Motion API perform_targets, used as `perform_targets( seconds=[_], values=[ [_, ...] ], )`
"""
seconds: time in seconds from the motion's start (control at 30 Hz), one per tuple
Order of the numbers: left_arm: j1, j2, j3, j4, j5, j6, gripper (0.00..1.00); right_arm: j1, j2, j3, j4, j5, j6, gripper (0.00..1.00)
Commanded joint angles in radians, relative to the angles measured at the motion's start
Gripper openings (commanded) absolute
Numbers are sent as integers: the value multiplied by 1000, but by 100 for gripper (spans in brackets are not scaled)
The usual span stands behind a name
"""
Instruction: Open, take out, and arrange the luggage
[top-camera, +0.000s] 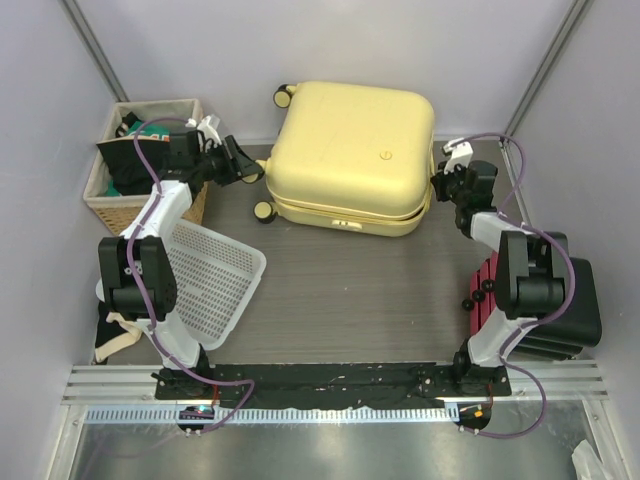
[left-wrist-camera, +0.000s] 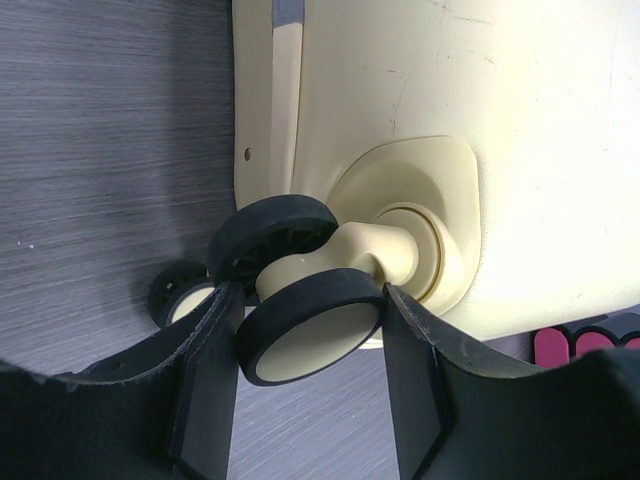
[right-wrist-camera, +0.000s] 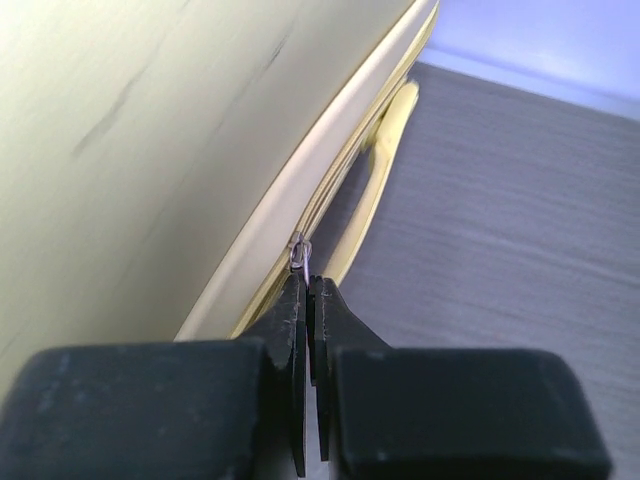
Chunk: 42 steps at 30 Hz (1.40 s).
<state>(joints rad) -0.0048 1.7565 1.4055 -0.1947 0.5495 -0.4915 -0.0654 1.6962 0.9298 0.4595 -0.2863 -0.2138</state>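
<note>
The seam of the luggage's shell goes on past the side handle, so the robot's right gripper needs to draw the zipper pull outward next and let go of it near the luggage's far corner (top-camera: 433, 128).
The pale-yellow luggage (top-camera: 350, 150) lies flat and closed at the back middle of the table. My left gripper (top-camera: 250, 170) is at its left side. In the left wrist view the left gripper (left-wrist-camera: 310, 300) has a finger (left-wrist-camera: 205, 380) on each side of a cream-and-black caster wheel (left-wrist-camera: 310, 335), and both touch it. My right gripper (top-camera: 438, 186) is at the luggage's right side. In the right wrist view the right gripper (right-wrist-camera: 306, 285) is shut on the small metal zipper pull (right-wrist-camera: 299, 250) at the shell seam, next to the yellow side handle (right-wrist-camera: 375, 185).
A woven wicker basket (top-camera: 118, 210) with dark items stands at the back left. A white mesh tray (top-camera: 215, 275) lies tilted at the left front. A black hard case with a red edge (top-camera: 560, 305) stands at the right, beside my right arm.
</note>
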Motion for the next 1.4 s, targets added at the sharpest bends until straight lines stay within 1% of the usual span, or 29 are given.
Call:
perform_targets(
  seconds=[0.0,0.07,0.1,0.2,0.27,0.3,0.37,0.4,0.57,0.6,0.67,0.7,0.73,0.8,0.83,0.87,0.93,0.97,1.0,1.07,1.1,1.13,1.17,1.2,1.23,1.27,1.3,1.33,1.37],
  values=[
    [58,-26,13,57,-183,73,0,-62,100,217,104,168,-48,1],
    [57,-23,15,55,-184,74,0,-63,147,279,85,187,-42,1],
    [57,-23,15,51,-183,77,0,-63,198,341,81,191,-39,1],
    [57,-29,18,41,-184,79,0,-63,275,476,61,220,-30,1],
    [57,-32,18,40,-186,82,0,-63,348,545,39,248,-27,1],
    [58,-40,16,37,-187,83,0,-63,373,613,30,256,-24,1],
    [58,-48,9,35,-191,85,0,-63,437,676,7,268,-24,1],
    [58,-57,4,34,-192,87,0,-63,454,729,2,269,-27,1],
    [57,-75,-19,34,-183,76,0,-63,565,846,14,245,-10,1],
    [58,-77,-20,37,-156,67,0,-63,575,869,15,201,7,1],
    [57,-94,-28,64,-125,22,0,-63,577,879,18,149,24,7],
    [57,-101,-28,73,-106,4,0,-62,571,865,25,130,46,15],
    [58,-112,-28,83,-74,-13,0,-62,559,850,54,119,59,34],
    [57,-144,-27,116,-43,-73,0,-62,501,776,99,119,103,52],
    [57,-155,-26,133,-14,-96,0,-62,476,747,141,133,116,67],
    [57,-176,-28,173,1,-140,0,-62,450,691,157,142,129,75],
    [51,-193,-28,224,47,-186,0,-63,358,653,137,180,190,91],
    [46,-204,-23,251,56,-202,0,-68,323,643,107,188,208,92],
    [37,-210,-13,259,64,-228,0,-68,262,639,35,196,212,94],
    [26,-222,-10,316,75,-261,0,-68,183,611,-30,217,276,94],
    [17,-227,-10,346,79,-310,0,-68,93,586,-56,217,298,94],
    [14,-230,-7,403,85,-337,0,-67,44,552,-53,211,348,94],
    [14,-232,1,426,84,-357,0,-65,-7,465,-39,181,375,94],
    [-15,-232,21,445,81,-390,0,-62,-70,413,12,162,402,94],
    [-20,-233,33,480,81,-407,0,-54,-178,358,42,150,439,94],
    [-24,-233,42,501,84,-429,0,-33,-241,254,71,129,508,94],
    [-24,-238,46,530,78,-465,0,-8,-297,203,114,121,537,93],
    [-26,-239,64,555,69,-467,0,21,-399,158,126,121,550,92],
    [-30,-238,85,545,44,-458,0,65,-443,85,134,133,542,93]
  ],
)
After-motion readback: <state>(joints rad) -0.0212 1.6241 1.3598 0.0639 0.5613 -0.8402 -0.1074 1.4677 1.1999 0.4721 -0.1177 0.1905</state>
